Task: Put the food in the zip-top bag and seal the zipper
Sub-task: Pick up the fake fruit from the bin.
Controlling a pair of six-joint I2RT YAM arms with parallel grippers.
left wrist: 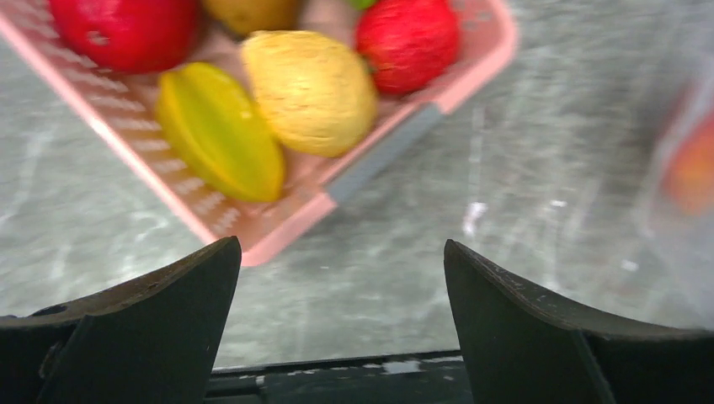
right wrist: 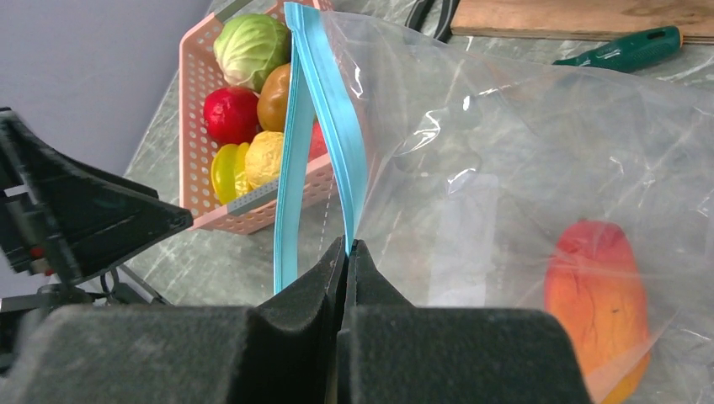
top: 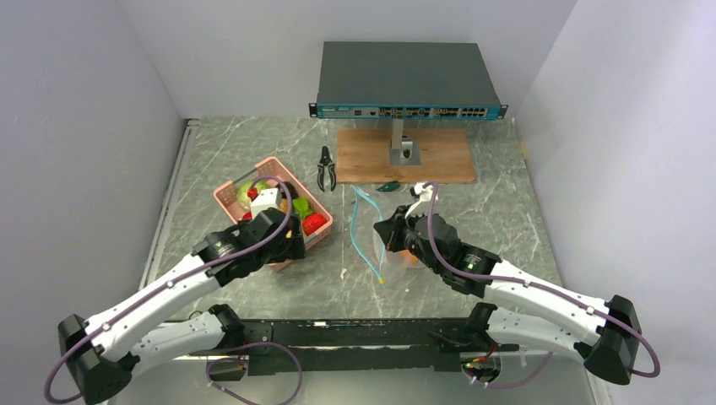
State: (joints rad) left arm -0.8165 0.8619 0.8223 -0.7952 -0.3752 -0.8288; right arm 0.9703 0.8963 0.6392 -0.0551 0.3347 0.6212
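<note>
The speckled yellow pear lies uncovered, below and outward of my left gripper. Its fingers move outward past the basket's near corner and come down astride it next.
The clear zip-top bag (top: 371, 221) stands on the table with its mouth held open; it also shows in the right wrist view (right wrist: 505, 151). My right gripper (top: 395, 236) is shut on one lip of the teal-blue zipper (right wrist: 333, 118), pinching it at the fingertips (right wrist: 348, 246). An orange-red fruit (right wrist: 594, 295) lies inside the bag. My left gripper (top: 291, 240) is open and empty (left wrist: 335, 252), hovering above the table just off the near corner of the pink basket (left wrist: 278, 231). The basket holds a star fruit (left wrist: 223, 135), a yellow fruit (left wrist: 311, 88) and red fruits (left wrist: 408, 42).
A network switch (top: 409, 80) on a stand and a wooden board (top: 439, 156) sit at the back. Black pliers (top: 327, 169) and a green-handled screwdriver (top: 388, 186) lie behind the bag. Grey walls close both sides.
</note>
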